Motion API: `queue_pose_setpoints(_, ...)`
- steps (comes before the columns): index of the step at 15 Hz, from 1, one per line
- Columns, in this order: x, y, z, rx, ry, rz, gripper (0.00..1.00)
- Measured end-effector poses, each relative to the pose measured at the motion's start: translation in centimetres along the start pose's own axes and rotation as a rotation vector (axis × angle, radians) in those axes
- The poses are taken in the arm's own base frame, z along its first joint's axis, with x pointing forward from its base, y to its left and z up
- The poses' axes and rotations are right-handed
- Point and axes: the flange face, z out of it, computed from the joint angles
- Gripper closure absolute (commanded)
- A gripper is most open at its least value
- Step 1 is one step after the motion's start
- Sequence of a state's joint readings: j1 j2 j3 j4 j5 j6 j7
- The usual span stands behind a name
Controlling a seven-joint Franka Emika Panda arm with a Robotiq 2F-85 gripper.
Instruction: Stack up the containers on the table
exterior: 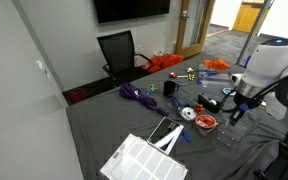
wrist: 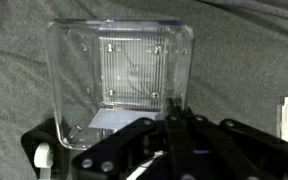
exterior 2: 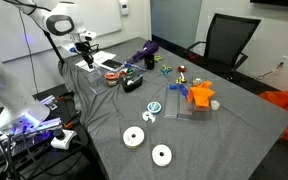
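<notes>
The clear container still hangs above the grey tabletop, so the robot's gripper should next lower it almost straight down and let it go.
A clear square plastic container (wrist: 119, 75) fills the wrist view, with dark grey cloth showing under it. My gripper (wrist: 174, 122) has its two fingers pressed together on the container's near wall. In both exterior views the gripper (exterior: 235, 107) (exterior 2: 85, 45) is over one end of the table (exterior: 104, 120) (exterior 2: 234, 140). A second clear container (exterior 2: 189, 108) sits mid-table beside an orange object (exterior 2: 202, 95). A small spool of red ribbon (exterior: 204, 122) lies close to the gripper.
White round ribbon spools (exterior 2: 134, 137) (exterior 2: 161, 154) lie near one table edge. A purple bundle (exterior: 134, 93), white gridded label sheets and small gift-wrapping supplies are spread about. A black office chair (exterior: 119, 52) stands at the table's far side.
</notes>
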State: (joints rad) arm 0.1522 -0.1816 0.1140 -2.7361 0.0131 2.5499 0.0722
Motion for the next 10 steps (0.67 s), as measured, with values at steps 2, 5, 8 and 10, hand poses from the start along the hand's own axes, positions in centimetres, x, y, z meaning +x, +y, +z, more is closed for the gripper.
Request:
queue_pose_setpoints(2, 0.5, 0.0, 0.5, 0.002, -0.008, 0.009, 0.99)
queue_pose_setpoints(5, 1.2, -0.1, 1.2, 0.006, -0.020, 0.016, 0.99)
queue_pose_setpoints(8, 1.8, -0.2, 2.0, 0.007, -0.032, 0.020, 0.99)
queue_pose_setpoints(10, 2.0, -0.2, 2.6, 0.006, -0.044, 0.024, 0.99)
